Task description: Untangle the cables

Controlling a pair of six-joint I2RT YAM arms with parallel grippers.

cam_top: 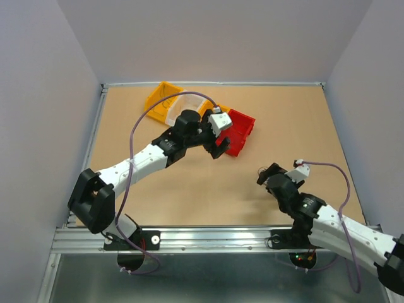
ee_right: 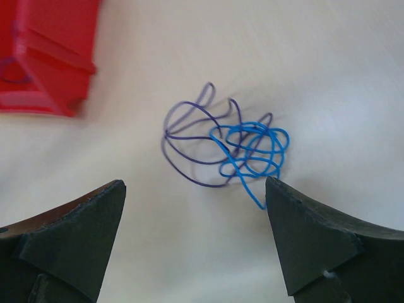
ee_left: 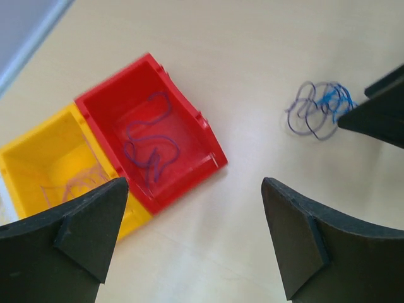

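Note:
My right gripper needs to go down to the blue cable's loose end [ee_right: 259,203], which sticks out of the tangle on the side nearest my fingers, and close on it.
A small tangle of a purple and a blue cable [ee_right: 224,145] lies on the table just ahead of my right gripper [ee_right: 196,214], which is open and empty, low over the table. The tangle also shows in the left wrist view [ee_left: 319,107], beside one right finger [ee_left: 379,113]. Another purple cable [ee_left: 148,142] lies inside the red bin [ee_left: 208,136]. A faint orange cable [ee_left: 69,183] lies in the yellow bin [ee_left: 25,158]. My left gripper [ee_left: 196,221] is open and empty, hovering beside the red bin's near edge [cam_top: 243,126].
A yellow bin [cam_top: 161,98] and a clear bin [cam_top: 189,104] stand at the back left, touching the red bin's row. The red bin's corner [ee_right: 50,57] is up-left of my right gripper [cam_top: 265,175]. My left gripper [cam_top: 218,150] hangs near it.

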